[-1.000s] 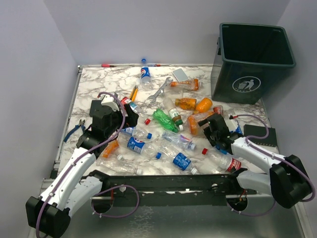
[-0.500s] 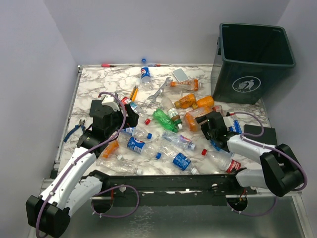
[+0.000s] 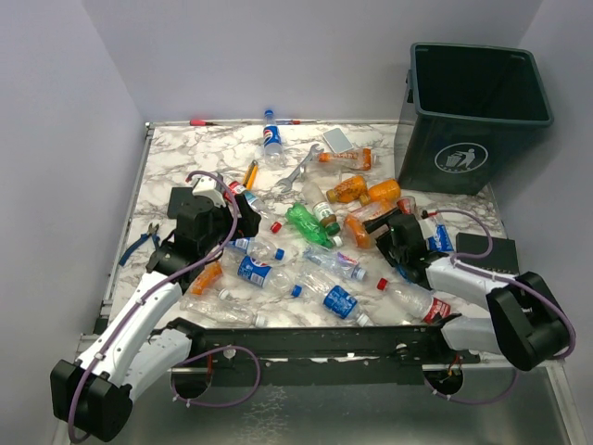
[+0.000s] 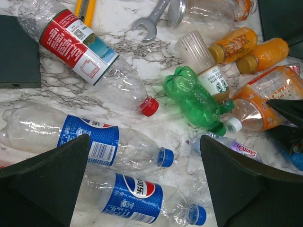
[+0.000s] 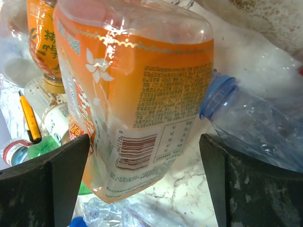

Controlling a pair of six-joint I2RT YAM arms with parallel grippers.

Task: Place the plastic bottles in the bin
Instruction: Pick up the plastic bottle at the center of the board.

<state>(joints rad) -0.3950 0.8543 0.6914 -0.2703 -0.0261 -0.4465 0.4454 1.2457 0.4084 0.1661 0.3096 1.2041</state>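
I will keep my right gripper low and close it across the label's barcode part [image 5: 137,152], as the orange-labelled bottle is between its fingers.
Many plastic bottles lie scattered on the marble table [image 3: 176,153]. The dark green bin [image 3: 473,158] stands at the far right. My left gripper [image 4: 144,179] hangs open above a blue-labelled bottle [image 4: 87,142] and a Pepsi bottle [image 4: 137,196], touching neither. A red-labelled clear bottle [image 4: 75,45] and a green bottle [image 4: 194,97] lie beyond. My right gripper [image 5: 144,184] is open low over the table. The middle of an orange-labelled bottle [image 5: 142,85] sits between its fingers, with a gap on the right side. A clear bottle [image 5: 255,123] with a blue neck ring lies beside it.
A silver wrench [image 3: 298,167] and a yellow-handled tool [image 3: 251,173] lie among the far bottles. Blue-handled pliers [image 3: 139,243] rest at the left edge. A black flat box [image 3: 486,250] sits at the right, behind my right arm. Two orange bottles [image 3: 363,191] lie near the bin.
My right arm has swung in towards the orange bottles, and the orange-labelled bottle has shifted with it. The left arm has barely moved.
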